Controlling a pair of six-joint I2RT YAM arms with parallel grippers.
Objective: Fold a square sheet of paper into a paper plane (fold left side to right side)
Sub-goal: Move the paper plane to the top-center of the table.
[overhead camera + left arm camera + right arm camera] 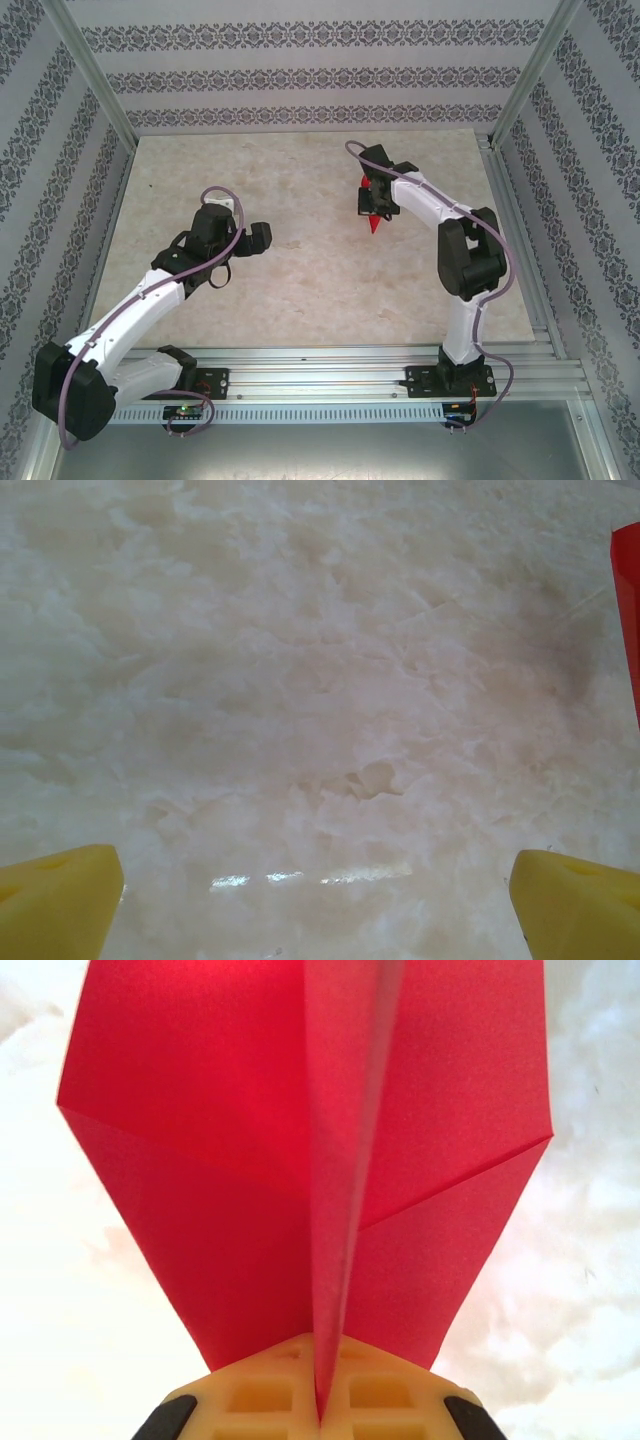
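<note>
My right gripper still holds the plane point(230, 1150) by its central fold above the pale tabletop, so next I should lower it, slightly outward, and release it there.
My right gripper point(322, 1408) is shut on the central ridge of the bright red paper plane point(230, 1150). Its two wings spread to either side above the yellow fingers point(262, 1392), and the plane hangs off the tabletop. From above, the right gripper point(376, 203) is at the table's middle right, with the plane's red tip point(373, 223) pointing toward the near edge. My left gripper point(243, 223) stands open left of centre, well apart from the plane. In the left wrist view, the left gripper point(315, 872) has bare table between its yellow fingertips point(60, 900), and a strip of the red plane point(629, 610) shows at the right edge.
The tabletop point(300, 170) is pale and marbled, enclosed by patterned walls and metal posts point(90, 70). An aluminium rail point(330, 365) with both arm bases runs along the near edge.
</note>
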